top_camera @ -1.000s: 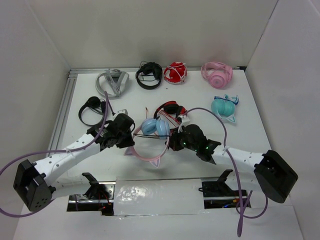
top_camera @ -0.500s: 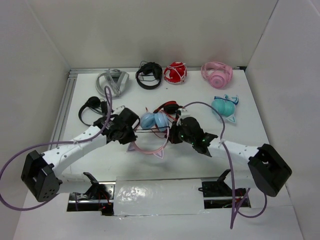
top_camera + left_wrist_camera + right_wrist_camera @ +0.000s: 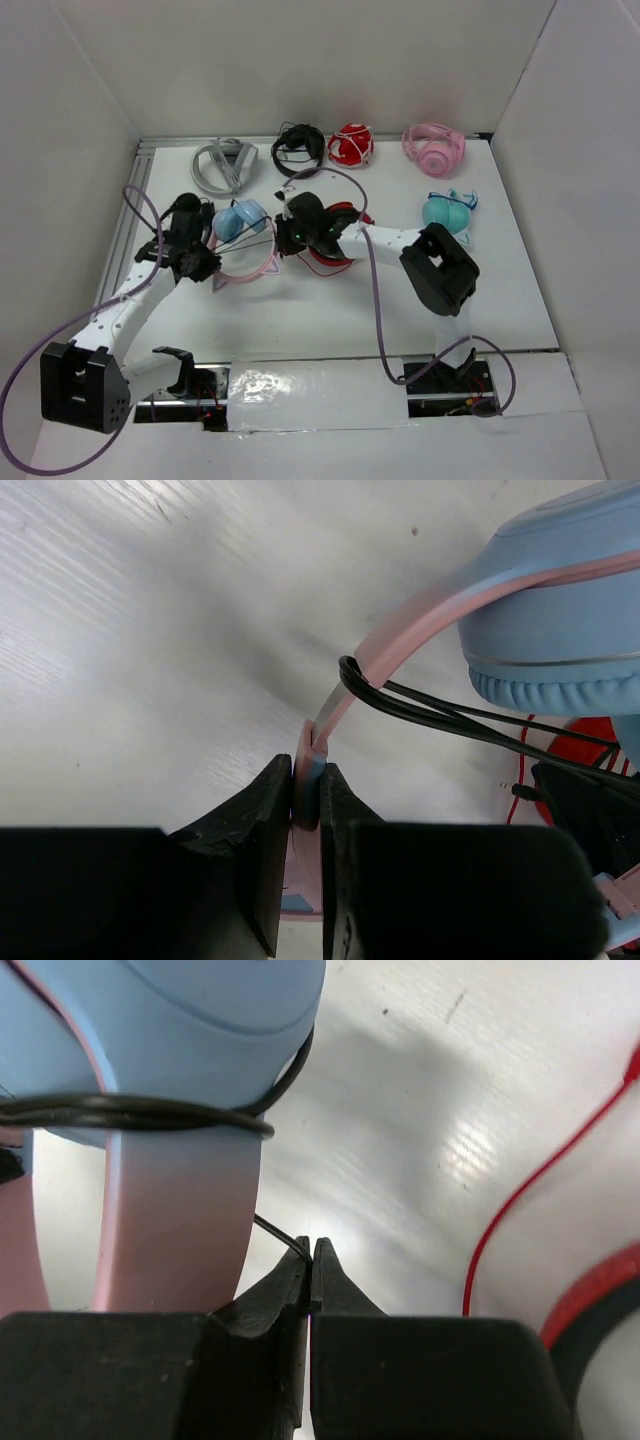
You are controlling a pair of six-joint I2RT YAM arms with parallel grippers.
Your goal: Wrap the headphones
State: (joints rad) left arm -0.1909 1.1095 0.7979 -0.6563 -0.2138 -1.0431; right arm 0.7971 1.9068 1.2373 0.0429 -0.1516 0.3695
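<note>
My left gripper lowers the headband onto the white tabletop below the gripper and releases it next, since the cable already loops around the headband.
The headphones (image 3: 240, 218) have light-blue ear cups and a thin pink headband (image 3: 252, 270), and sit left of the table's middle. My left gripper (image 3: 205, 264) is shut on the headband (image 3: 345, 685), just left of the ear cups (image 3: 560, 630). The black cable (image 3: 430, 708) loops over the band near the cups. My right gripper (image 3: 290, 236) is right of the cups, shut on the thin black cable (image 3: 275, 1230). In the right wrist view the cable (image 3: 130, 1115) runs around the band (image 3: 180, 1220) below a blue cup (image 3: 180, 1010).
Other headphones lie around: grey (image 3: 224, 165), black (image 3: 299, 150), red-and-white (image 3: 351, 145) and pink (image 3: 433, 148) along the back, teal (image 3: 447, 213) at right, small black (image 3: 180, 212) at left. A red-and-black pair (image 3: 340, 215) with a red cord (image 3: 520, 1200) lies under my right arm.
Both arms have carried the headphones left and toward the back. My right arm has swung far left across the table, still pinching the cable.
</note>
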